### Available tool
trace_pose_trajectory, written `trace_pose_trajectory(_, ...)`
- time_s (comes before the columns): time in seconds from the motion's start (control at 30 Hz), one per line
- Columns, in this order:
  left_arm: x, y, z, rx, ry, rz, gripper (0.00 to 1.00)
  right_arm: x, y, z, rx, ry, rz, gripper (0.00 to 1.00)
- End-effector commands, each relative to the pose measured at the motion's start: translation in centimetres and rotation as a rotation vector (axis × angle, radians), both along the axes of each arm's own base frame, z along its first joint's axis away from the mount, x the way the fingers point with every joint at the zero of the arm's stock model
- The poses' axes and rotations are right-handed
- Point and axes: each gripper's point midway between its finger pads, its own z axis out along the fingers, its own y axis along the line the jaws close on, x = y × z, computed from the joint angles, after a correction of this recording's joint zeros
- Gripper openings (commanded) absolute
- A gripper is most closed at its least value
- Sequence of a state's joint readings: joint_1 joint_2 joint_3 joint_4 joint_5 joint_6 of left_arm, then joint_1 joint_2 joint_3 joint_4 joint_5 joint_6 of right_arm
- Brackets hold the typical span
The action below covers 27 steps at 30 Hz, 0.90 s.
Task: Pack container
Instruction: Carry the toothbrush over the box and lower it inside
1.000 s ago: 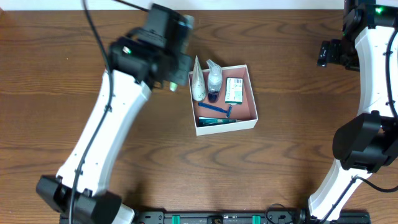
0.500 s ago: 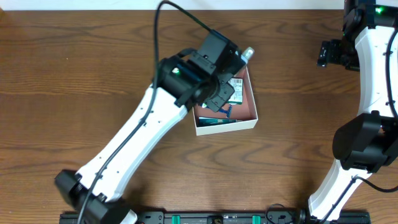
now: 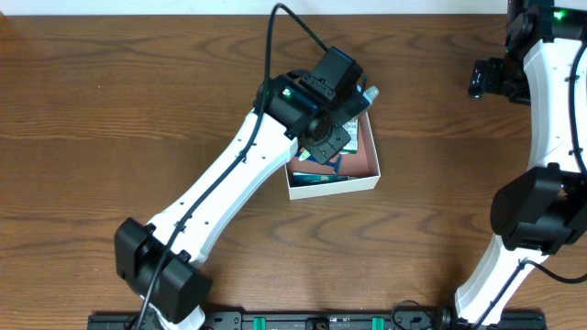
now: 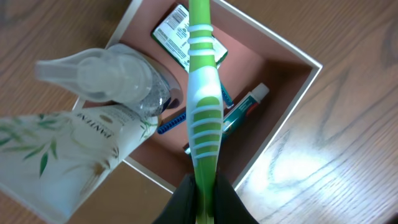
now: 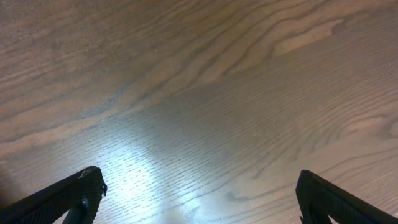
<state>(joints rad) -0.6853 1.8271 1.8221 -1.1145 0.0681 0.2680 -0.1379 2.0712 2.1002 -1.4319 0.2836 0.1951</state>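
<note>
The toothbrush is still hanging above the box, so my left gripper will next go down toward the blue razor point(image 4: 170, 126) and teal toothpaste tube point(image 4: 229, 112) and let go of the toothbrush's handle.
The container point(image 3: 365, 167), a shallow white-walled box with a pink-brown floor point(image 4: 268, 70), sits mid-table. My left gripper point(image 4: 204, 188) hangs over it, shut on the handle of a green-and-white striped toothbrush point(image 4: 204, 106), which points across the box; its tip point(image 3: 370, 92) pokes past the far wall. Inside the box are a clear bottle point(image 4: 121, 81), a white leaf-printed tube point(image 4: 56, 155), a green-and-white packet point(image 4: 179, 30), a blue razor point(image 4: 170, 126) and a teal toothpaste tube point(image 4: 244, 108). My right gripper point(image 5: 205, 200) is open over bare wood, far right point(image 3: 483, 79).
The left arm point(image 3: 229, 192) slants from the front left across the table and covers the box's left half in the overhead view. The right arm point(image 3: 550, 110) stands along the right edge. Brown wooden table point(image 3: 110, 110) surrounds the box.
The left arm has swung right from beside the container's left wall to above the container, carrying the toothbrush. The right arm has not moved.
</note>
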Motion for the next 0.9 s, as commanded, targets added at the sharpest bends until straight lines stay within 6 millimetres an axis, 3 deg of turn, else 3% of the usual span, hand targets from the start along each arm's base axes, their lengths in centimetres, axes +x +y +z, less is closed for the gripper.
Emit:
trace_pose_trajectory(0.0,0.2,0.0,-1.7,0.062,0.005,-0.105,0.09,0.3,0.2,0.8,-0.004,-0.029,-0.01,0.99)
trace_pose_trajectory(0.23,-0.3,0.6,-5.0,0.166,0.041,-0.297,0.09,0.3,0.2,0.8,-0.004,-0.029,-0.01,0.99)
trace_pose_trajectory(0.4,0.1,2.2,-7.0,0.282,0.044,-0.329,0.09,0.3,0.2,0.8,-0.004,-0.029,-0.01,0.99)
trace_pose_trajectory(0.63,-0.4,2.7,-8.2,0.313,0.068,-0.374,0.06,0.3,0.2,0.8,-0.004,-0.029,-0.01,0.99)
trace_pose_trajectory(0.67,-0.4,2.7,-8.2,0.312,0.066,-0.374,0.15,0.3,0.2,0.8,-0.004,-0.029,-0.01,0.99)
trace_pose_trajectory(0.77,-0.3,2.5,-8.2,0.308,0.06,-0.372,0.59,0.3,0.2,0.8,-0.004,-0.029,-0.01,0.99)
trace_pose_trajectory(0.87,-0.1,2.4,-8.2,0.302,0.053,-0.369,0.89,0.3,0.2,0.8,-0.004,-0.029,-0.01,0.99)
